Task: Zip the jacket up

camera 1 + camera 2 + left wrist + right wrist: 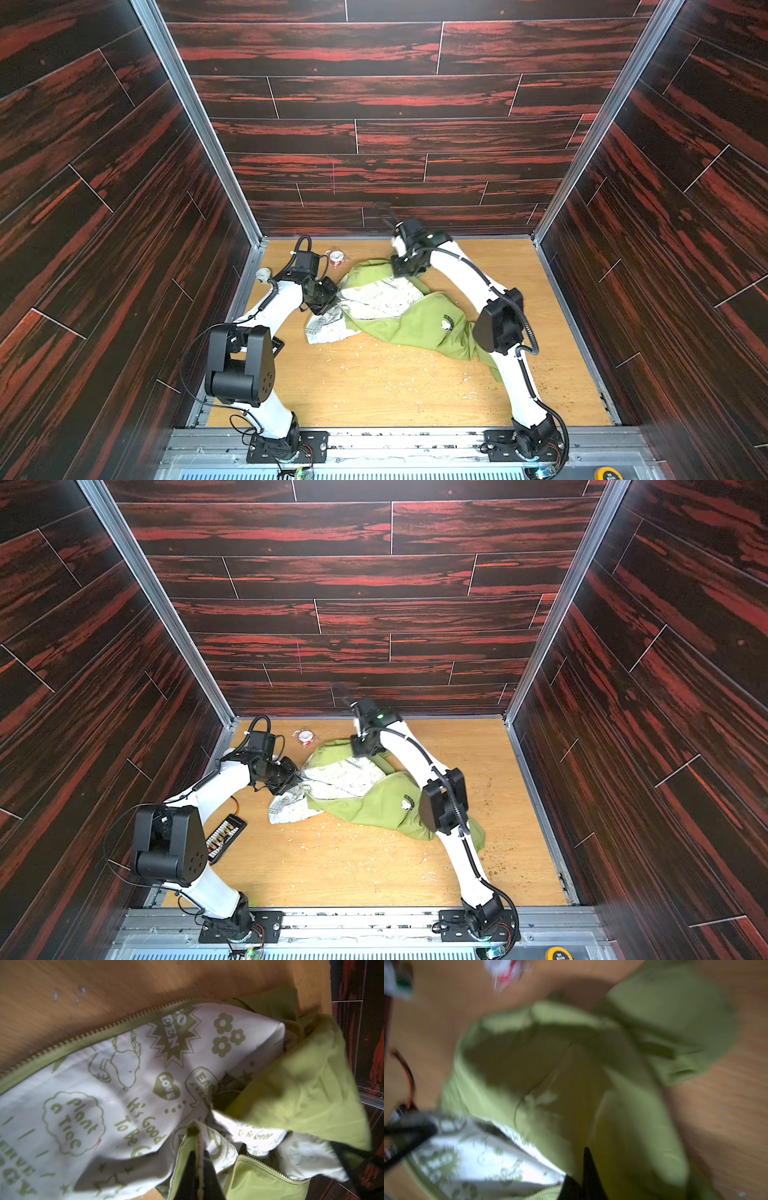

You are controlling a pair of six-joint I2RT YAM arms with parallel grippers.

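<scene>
Next, the right gripper pulls away from my left gripper and releases the jacket's corner over the bare far tabletop, as clear wood lies beside my right gripper.
The lime-green jacket (415, 328) (370, 808) lies crumpled mid-table, its pale printed lining (378, 297) turned up and a white dog print (446, 324) on its green side. My left gripper (336, 301) (297, 781) (199, 1159) is shut on a seamed edge of the jacket, lining to one side and green cloth to the other. One row of zipper teeth (124, 1020) runs free along the lining's edge, and another row (270, 1169) lies beside the fingers. My right gripper (401, 272) (361, 750) (579, 1167) is shut on green cloth at the jacket's far edge; its view is blurred.
A small white-and-red object (336, 257) (305, 737) lies near the back wall, and a white round piece (263, 274) sits by the left rail. A black keypad-like device (226, 833) lies under the left arm. Pale crumbs dot the wooden table (395, 374).
</scene>
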